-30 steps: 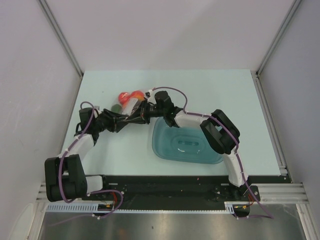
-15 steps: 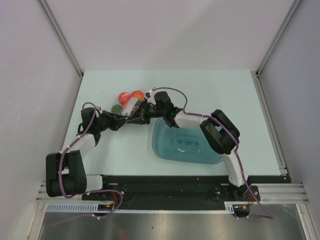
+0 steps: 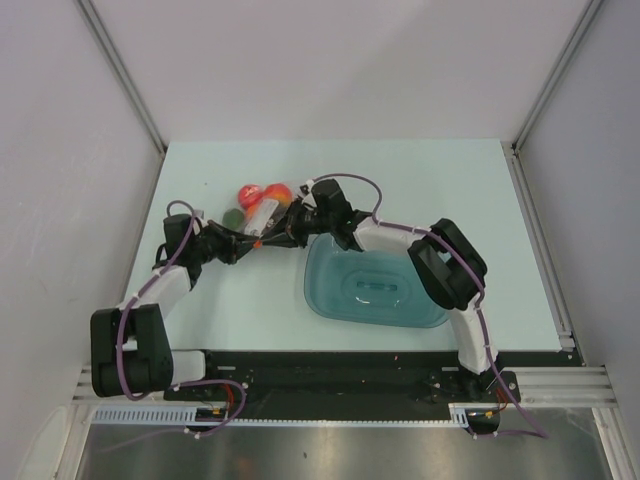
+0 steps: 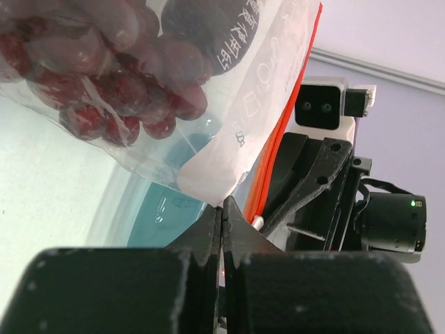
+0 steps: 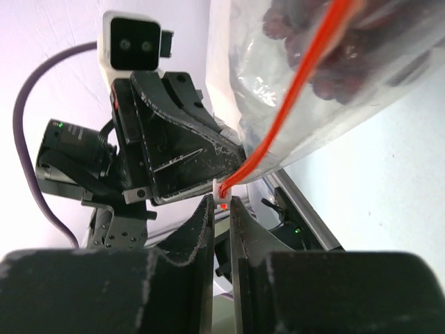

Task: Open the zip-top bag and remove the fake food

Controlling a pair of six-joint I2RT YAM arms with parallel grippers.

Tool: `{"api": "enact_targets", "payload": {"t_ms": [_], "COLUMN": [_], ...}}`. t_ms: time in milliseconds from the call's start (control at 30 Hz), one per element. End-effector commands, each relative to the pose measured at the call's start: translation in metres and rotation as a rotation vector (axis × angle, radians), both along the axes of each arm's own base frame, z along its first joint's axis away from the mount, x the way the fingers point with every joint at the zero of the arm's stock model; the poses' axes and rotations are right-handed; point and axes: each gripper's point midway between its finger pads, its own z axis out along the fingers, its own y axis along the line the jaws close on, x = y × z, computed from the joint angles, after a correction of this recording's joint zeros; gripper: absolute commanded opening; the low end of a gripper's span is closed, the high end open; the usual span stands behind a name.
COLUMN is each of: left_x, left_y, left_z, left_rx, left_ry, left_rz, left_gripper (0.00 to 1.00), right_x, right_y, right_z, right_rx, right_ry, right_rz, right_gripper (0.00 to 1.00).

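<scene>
Next, my right gripper drags the slider (image 5: 224,189) outward from the near end to the far part of the bag's orange-red strip and releases it.
The zip-top bag (image 3: 262,208) hangs between my two grippers above the table's left middle. Red round fruits (image 3: 248,192) and an orange one (image 3: 281,192) bulge at its far end. My left gripper (image 3: 256,240) is shut on a white corner of the bag (image 4: 208,163) below the dark-red grapes (image 4: 118,90). My right gripper (image 3: 288,226) is shut on the small white slider (image 5: 224,189) at the end of the orange-red zip strip (image 5: 295,90). The strip also shows in the left wrist view (image 4: 295,104). The grippers face each other, almost touching.
A teal translucent tub (image 3: 375,285) lies on the table just right of the grippers, under the right forearm; it also shows through the bag in the left wrist view (image 4: 149,216). Grey walls and metal rails (image 3: 535,220) border the table.
The left arm has moved a little to the right and the right wrist has shifted slightly right. The bag stays held between them and looks more stretched.
</scene>
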Motion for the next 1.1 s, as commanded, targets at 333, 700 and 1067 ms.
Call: {"api": "enact_targets", "payload": {"t_ms": [333, 700, 1067], "left_x": [-0.007, -0.009, -0.005], "left_y": [0.010, 0.017, 0.023], "left_z": [0.013, 0.012, 0.013], "left_rx": [0.156, 0.165, 0.157], "left_ry": [-0.089, -0.076, -0.084], "left_rz": [-0.056, -0.037, -0.018], "left_gripper": [0.00, 0.00, 0.00], "right_x": [0.094, 0.169, 0.204], "right_y": [-0.075, -0.127, -0.136], "right_z": [0.027, 0.008, -0.001], "right_rx": [-0.022, -0.083, -0.112], "right_ry": [-0.061, -0.088, -0.050], "right_rz": [-0.245, -0.298, -0.283], "right_gripper": [0.00, 0.00, 0.30]}}
